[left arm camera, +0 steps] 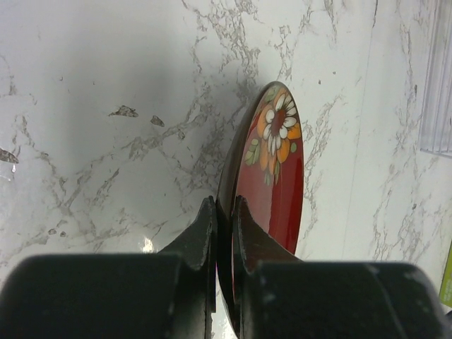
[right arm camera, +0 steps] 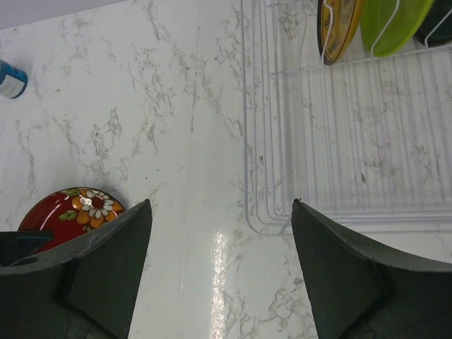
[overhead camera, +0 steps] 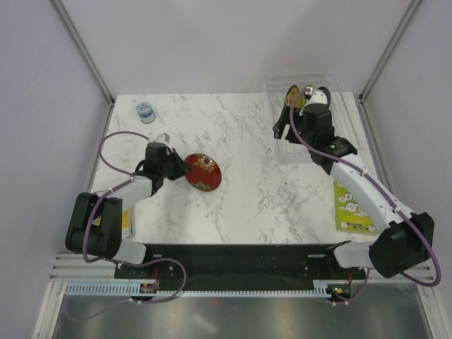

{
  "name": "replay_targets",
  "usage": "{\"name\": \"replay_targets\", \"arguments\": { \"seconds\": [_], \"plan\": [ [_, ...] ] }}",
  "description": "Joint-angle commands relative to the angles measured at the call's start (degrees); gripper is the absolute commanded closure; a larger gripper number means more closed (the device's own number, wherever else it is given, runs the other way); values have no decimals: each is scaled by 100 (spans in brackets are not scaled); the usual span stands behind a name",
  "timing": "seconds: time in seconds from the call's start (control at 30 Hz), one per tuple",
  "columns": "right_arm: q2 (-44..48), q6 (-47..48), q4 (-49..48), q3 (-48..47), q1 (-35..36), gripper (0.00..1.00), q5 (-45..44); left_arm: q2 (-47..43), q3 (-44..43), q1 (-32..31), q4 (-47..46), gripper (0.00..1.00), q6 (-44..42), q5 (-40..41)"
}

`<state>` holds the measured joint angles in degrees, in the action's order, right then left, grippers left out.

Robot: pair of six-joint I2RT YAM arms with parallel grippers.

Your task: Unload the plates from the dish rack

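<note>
The right gripper moves outward over the rack (overhead camera: 282,152) next and lowers around the amber-brown plate's rim (overhead camera: 292,97). The plate stands below and outward of my fingers.
My left gripper (overhead camera: 176,168) is shut on the rim of the red floral plate (overhead camera: 203,171) and holds it tilted low over the marble table, left of centre. In the left wrist view my fingers (left arm camera: 205,229) pinch the plate (left arm camera: 272,162) edge-on. The dish rack (overhead camera: 282,152) of thin clear wire stands at the back right. My right gripper (overhead camera: 281,128) is open and empty above its near left corner (right arm camera: 220,205). The amber-brown plate (right arm camera: 337,28), the lime green plate (right arm camera: 392,25) and the dark teal plate (right arm camera: 439,28) stand in the rack's (right arm camera: 339,141) far slots.
A small blue-grey round container (overhead camera: 145,111) stands at the back left. A green-and-white printed card (overhead camera: 353,208) lies on the table's right side, under the right arm. Grey walls enclose the table on three sides.
</note>
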<state>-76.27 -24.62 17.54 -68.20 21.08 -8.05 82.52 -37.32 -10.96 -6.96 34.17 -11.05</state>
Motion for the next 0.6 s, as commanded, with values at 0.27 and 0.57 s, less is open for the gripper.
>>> {"name": "replay_targets", "arguments": {
  "seconds": [0.27, 0.57],
  "plan": [
    [-98, 309, 206, -96, -271, 11, -644, 467, -320, 41, -280, 79, -218, 156],
    [-1047, 677, 391, -913, -394, 10, -1743, 625, -680, 41, 213, 41, -446, 481]
  ]
}}
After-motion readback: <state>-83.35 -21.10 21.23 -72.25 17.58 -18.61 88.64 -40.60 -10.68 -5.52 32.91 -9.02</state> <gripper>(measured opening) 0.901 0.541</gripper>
